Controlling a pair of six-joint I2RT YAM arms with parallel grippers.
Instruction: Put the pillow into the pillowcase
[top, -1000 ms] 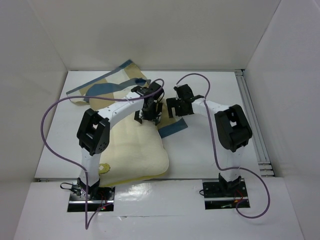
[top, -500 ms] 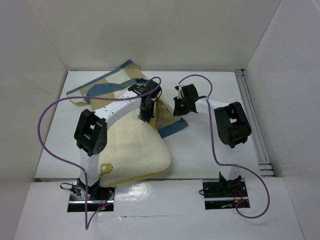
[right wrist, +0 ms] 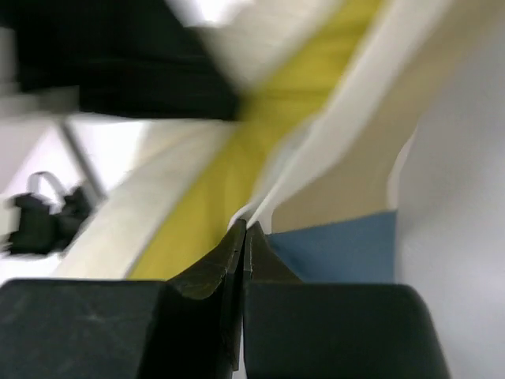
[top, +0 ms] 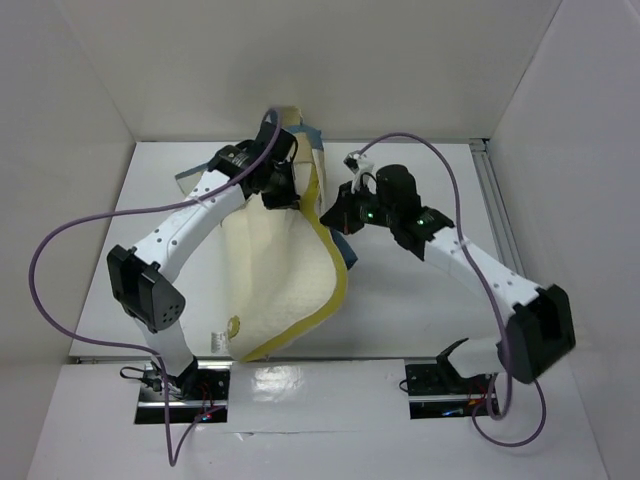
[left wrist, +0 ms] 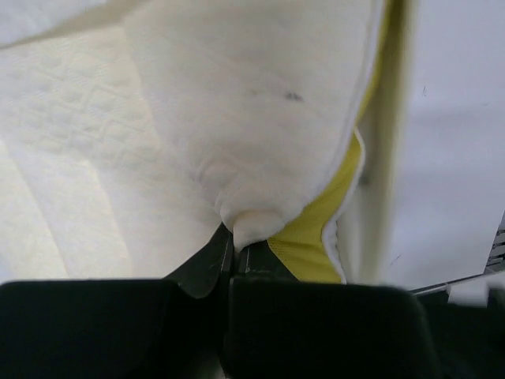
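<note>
My left gripper is to move down next toward the blue patch, which is below it and to its right in the top view, and let go, because the pillow is standing raised.
The cream-yellow pillow [top: 280, 270] stands tilted up off the table, yellow piping down its right side, its small emblem [top: 233, 324] near the front corner. My left gripper [top: 278, 195] is shut on a pinch of cream pillow fabric [left wrist: 237, 118] at the raised far end, where the left gripper [left wrist: 234, 245] shows its jaws pressed together. The checked pillowcase [top: 303, 125] rises behind the pillow, and a blue patch shows under its right edge. My right gripper [top: 335, 215] is shut on a thin edge of the pillowcase [right wrist: 339, 245], and the right gripper [right wrist: 245, 229] sits beside the yellow piping.
White walls enclose the table on three sides. A metal rail [top: 505, 240] runs along the right edge. Purple cables loop from both arms, the left one [top: 50, 290] wide over the table's left side. The arm bases sit at the near edge.
Both grippers went from open to shut. Both arms then lifted, the left gripper moving back and the right one to the left, raising the pillow's far end and the pillowcase off the table; the right arm stretched out.
</note>
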